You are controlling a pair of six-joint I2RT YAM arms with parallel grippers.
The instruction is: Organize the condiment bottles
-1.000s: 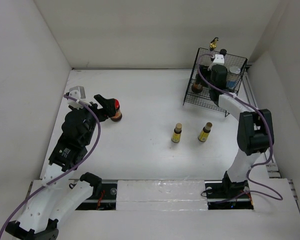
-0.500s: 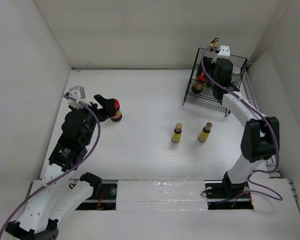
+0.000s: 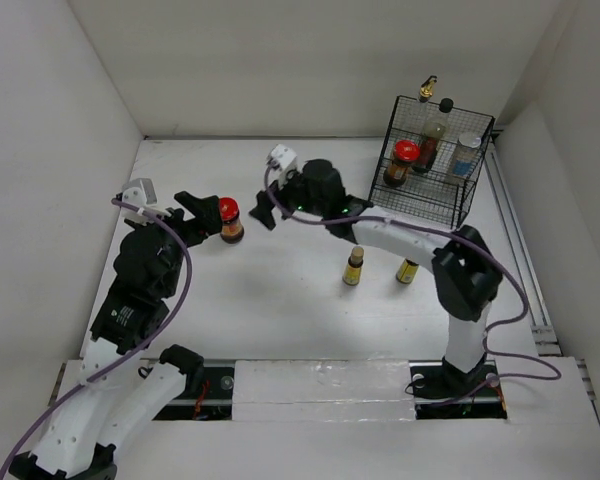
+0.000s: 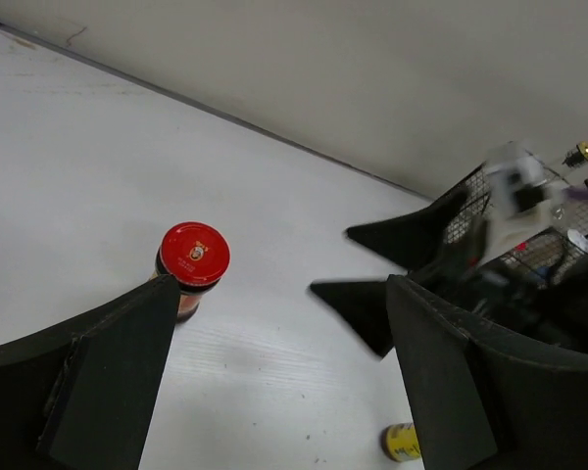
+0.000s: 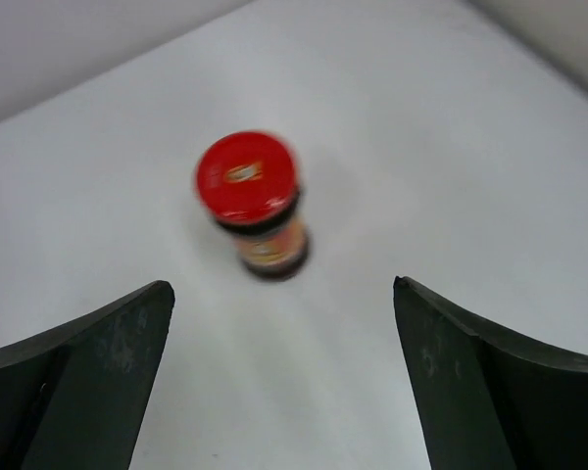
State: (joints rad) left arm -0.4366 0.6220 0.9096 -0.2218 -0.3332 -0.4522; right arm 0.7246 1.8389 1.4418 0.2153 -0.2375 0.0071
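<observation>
The jar stands beyond the open fingers of my right gripper, so the gripper will next go to the left in the top view, around the jar's red cap (image 3: pixel 228 208) (image 5: pixel 247 177), and close.
A red-capped dark jar (image 3: pixel 230 219) stands upright on the table at the left. My left gripper (image 3: pixel 206 220) is open just left of it, and in the left wrist view the jar (image 4: pixel 191 267) sits beyond the left fingertip, not between the fingers. My right gripper (image 3: pixel 261 210) is open and faces the same jar (image 5: pixel 254 210) from the right, a short way off. Two small yellow bottles (image 3: pixel 354 266) (image 3: pixel 408 270) stand mid-table. The black wire basket (image 3: pixel 450 205) holds another red-capped jar (image 3: pixel 402 162), a dark bottle (image 3: pixel 432 140) and a white shaker (image 3: pixel 466 152). A gold-spouted bottle (image 3: pixel 427 88) shows at its back.
The right arm (image 3: pixel 400 235) stretches low across the table from the right, passing just behind the two yellow bottles. White walls close in the table at the left, back and right. In the left wrist view the right gripper's fingers (image 4: pixel 402 235) point toward the jar.
The right arm left the basket, with a red-capped jar now standing there, and swung left across the table, opening wide. The left gripper has shifted slightly by its jar.
</observation>
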